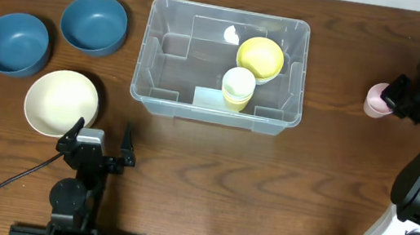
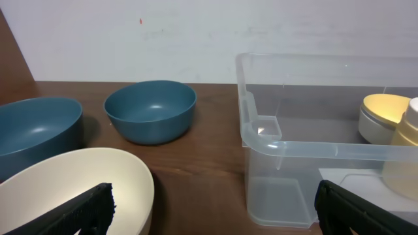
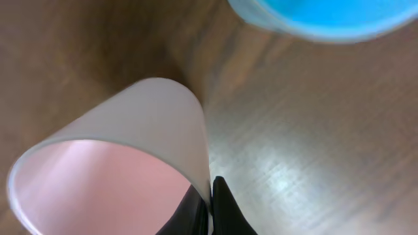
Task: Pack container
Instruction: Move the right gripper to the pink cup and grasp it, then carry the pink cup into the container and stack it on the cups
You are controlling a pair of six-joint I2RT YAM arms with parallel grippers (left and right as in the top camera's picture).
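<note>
The pink cup (image 1: 376, 100) should go onto the pale yellow cup (image 1: 238, 88), which sits inside the container. My right gripper will next go up, move across to the left in the overhead view, go down and let go of it there.
The clear plastic container (image 1: 222, 63) stands at the table's middle. Inside it are a yellow bowl (image 1: 260, 57) and a pale yellow cup (image 1: 238, 88). It also shows in the left wrist view (image 2: 307, 147). My right gripper (image 1: 398, 99) at the far right is shut on the rim of a pink cup (image 1: 376, 100); the fingers (image 3: 210, 205) pinch the cup wall (image 3: 130, 137). My left gripper (image 1: 99, 141) is open and empty near the front edge, just right of the cream bowl (image 1: 61, 102).
Two dark blue bowls (image 1: 14, 41) (image 1: 95, 23) sit at the far left behind the cream bowl (image 2: 65, 189). A bright blue object (image 3: 326, 16) lies near the pink cup in the right wrist view.
</note>
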